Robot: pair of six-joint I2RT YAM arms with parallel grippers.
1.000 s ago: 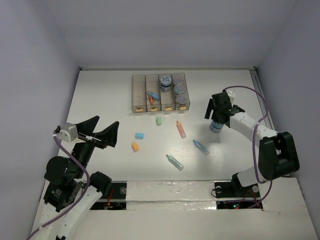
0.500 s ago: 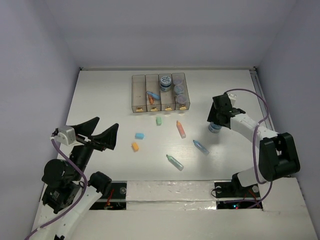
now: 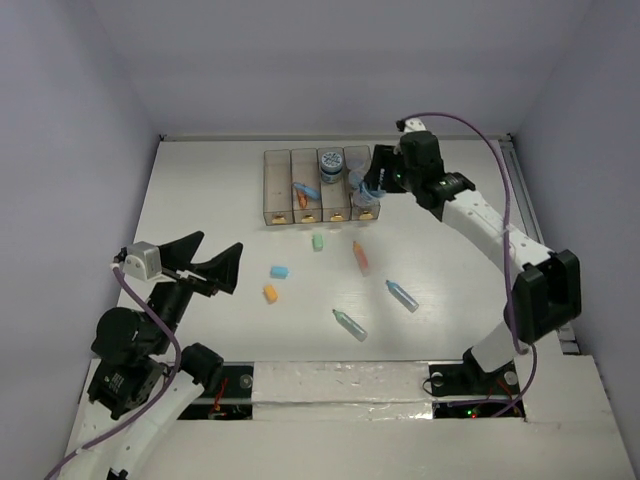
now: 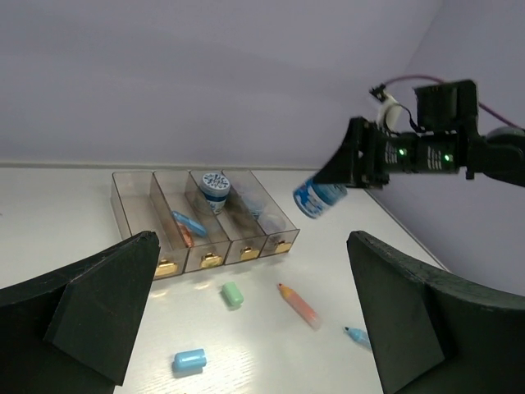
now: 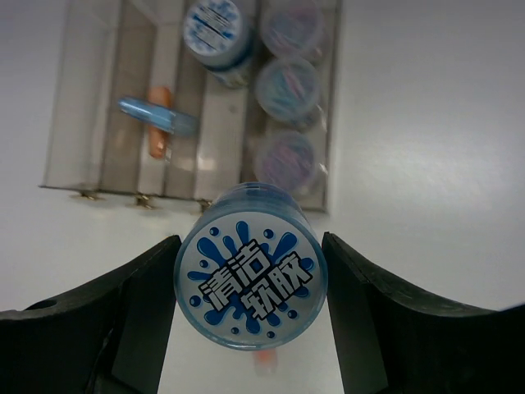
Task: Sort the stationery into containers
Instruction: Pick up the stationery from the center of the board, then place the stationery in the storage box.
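Note:
The third bin holds a jar with the same lid, so I next need to move my right gripper across to that bin and lower it over the empty near part (image 3: 336, 200) (image 5: 220, 141).
My right gripper (image 3: 376, 180) is shut on a round blue-topped jar (image 5: 250, 277) and holds it in the air over the near right end of the row of four bins (image 3: 276, 185). The fourth bin holds three jars (image 5: 287, 86), the third one jar (image 3: 329, 162), the second a blue marker (image 5: 157, 116) lying over an orange one. On the table lie a green eraser (image 3: 318, 241), a blue eraser (image 3: 279, 271), an orange eraser (image 3: 269, 293), an orange marker (image 3: 361, 257), a blue marker (image 3: 402, 294) and a teal marker (image 3: 349, 324). My left gripper (image 3: 205, 262) is open and empty, raised at the near left.
White walls close the table at the back and sides. The right arm reaches from the near right across to the bins. In the left wrist view the held jar (image 4: 318, 197) hangs tilted to the right of the bins (image 4: 135, 205).
My right gripper lifted the jar from the right of the table and carried it back and left to the bins' right end. The left gripper shifted only slightly.

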